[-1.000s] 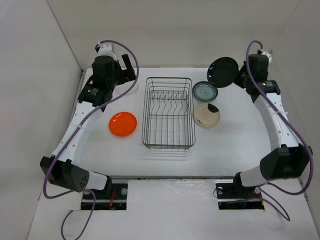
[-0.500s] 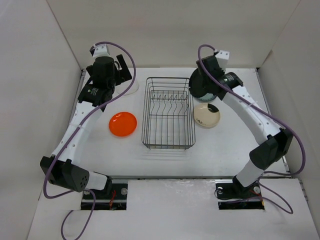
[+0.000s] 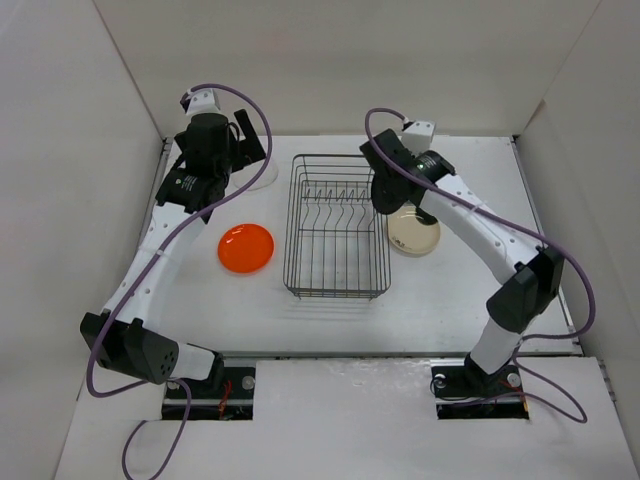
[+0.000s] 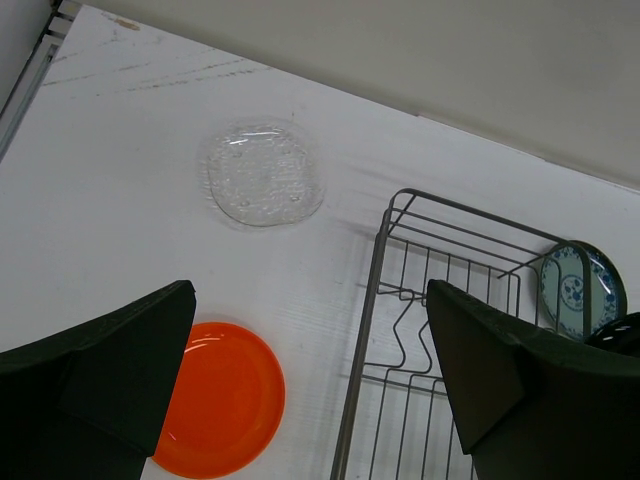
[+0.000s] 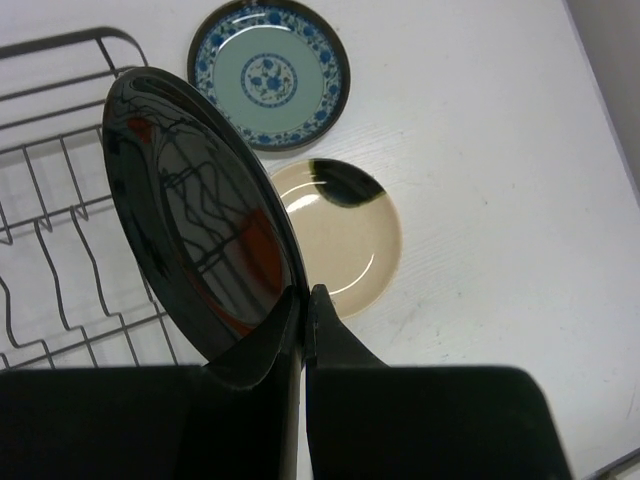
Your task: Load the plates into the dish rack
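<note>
The black plate (image 5: 200,215) hangs over the rack's side bar. It shifts with my right gripper toward the rack's empty wires beside that bar next and comes down there.
My right gripper (image 5: 306,292) is shut on the rim of the glossy black plate (image 5: 200,215), holding it on edge above the right side of the dish rack (image 3: 337,225). In the top view this gripper (image 3: 385,193) is at the rack's far right corner. Beyond it on the table lie the teal patterned plate (image 5: 268,75) and the beige plate (image 5: 345,235). My left gripper (image 4: 308,297) hangs open and empty over the table left of the rack. Below it lie the orange plate (image 4: 215,398) and the clear plate (image 4: 264,187).
The wire rack (image 4: 440,330) holds no plates between its upright prongs. White walls close in the table at the back and on both sides. The beige plate (image 3: 413,231) lies just right of the rack, the orange plate (image 3: 246,248) just left.
My right arm has swung left from the far right corner, carrying the black plate to the rack's right edge. The left arm shifted slightly at first and then stayed still.
</note>
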Robot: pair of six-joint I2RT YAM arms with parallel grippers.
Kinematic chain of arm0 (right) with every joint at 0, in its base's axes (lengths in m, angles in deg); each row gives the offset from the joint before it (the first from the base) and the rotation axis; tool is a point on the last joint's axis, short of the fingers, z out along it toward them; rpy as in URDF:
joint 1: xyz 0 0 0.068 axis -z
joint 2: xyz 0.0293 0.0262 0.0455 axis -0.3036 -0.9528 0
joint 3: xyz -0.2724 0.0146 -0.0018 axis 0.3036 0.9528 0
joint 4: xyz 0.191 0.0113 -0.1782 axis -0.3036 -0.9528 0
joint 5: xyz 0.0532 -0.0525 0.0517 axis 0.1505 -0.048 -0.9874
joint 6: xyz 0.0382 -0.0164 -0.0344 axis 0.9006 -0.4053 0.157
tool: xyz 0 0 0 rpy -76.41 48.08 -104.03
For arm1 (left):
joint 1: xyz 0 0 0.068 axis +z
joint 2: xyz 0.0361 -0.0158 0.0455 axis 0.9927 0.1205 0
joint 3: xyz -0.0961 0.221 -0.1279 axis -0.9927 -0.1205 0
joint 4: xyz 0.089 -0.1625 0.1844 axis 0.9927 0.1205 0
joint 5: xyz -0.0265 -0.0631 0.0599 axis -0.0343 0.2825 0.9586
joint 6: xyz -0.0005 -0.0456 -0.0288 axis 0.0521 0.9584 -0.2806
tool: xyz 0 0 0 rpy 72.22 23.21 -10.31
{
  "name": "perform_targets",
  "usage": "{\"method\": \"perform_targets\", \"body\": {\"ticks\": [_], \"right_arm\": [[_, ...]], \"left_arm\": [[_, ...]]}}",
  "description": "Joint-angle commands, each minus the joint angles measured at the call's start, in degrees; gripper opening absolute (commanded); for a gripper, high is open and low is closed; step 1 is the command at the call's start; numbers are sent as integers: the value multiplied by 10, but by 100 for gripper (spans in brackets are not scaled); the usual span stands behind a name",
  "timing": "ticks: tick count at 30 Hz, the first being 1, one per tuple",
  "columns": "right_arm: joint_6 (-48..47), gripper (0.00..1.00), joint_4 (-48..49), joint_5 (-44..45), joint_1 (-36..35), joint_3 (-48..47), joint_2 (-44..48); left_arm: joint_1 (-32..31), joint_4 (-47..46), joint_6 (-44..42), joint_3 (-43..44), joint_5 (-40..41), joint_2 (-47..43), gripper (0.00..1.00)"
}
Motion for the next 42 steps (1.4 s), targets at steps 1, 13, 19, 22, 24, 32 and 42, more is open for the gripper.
{"method": "perform_targets", "body": {"ticks": [1, 13, 19, 22, 24, 32, 42], "right_arm": [[35, 0, -17, 34, -11, -33, -8], [46, 0, -59, 60, -16, -84, -55], [51, 0, -69, 60, -16, -90, -77], [51, 0, -76, 60, -21, -102, -101], [51, 0, -81, 60, -21, -107, -108], [51, 0, -81, 55, -27, -124, -136], [51, 1, -93, 68, -38, -158, -168]], "left_arm": [[2, -16, 9, 22, -6, -2, 100], [2, -21, 9, 16, -6, -13, 100], [2, -21, 9, 16, -6, -24, 100], [2, -21, 9, 16, -1, -24, 100], [2, -21, 14, 16, 6, -29, 100], [2, -16, 26, 16, 47, -34, 100], [2, -16, 26, 16, 53, -39, 100]]}}
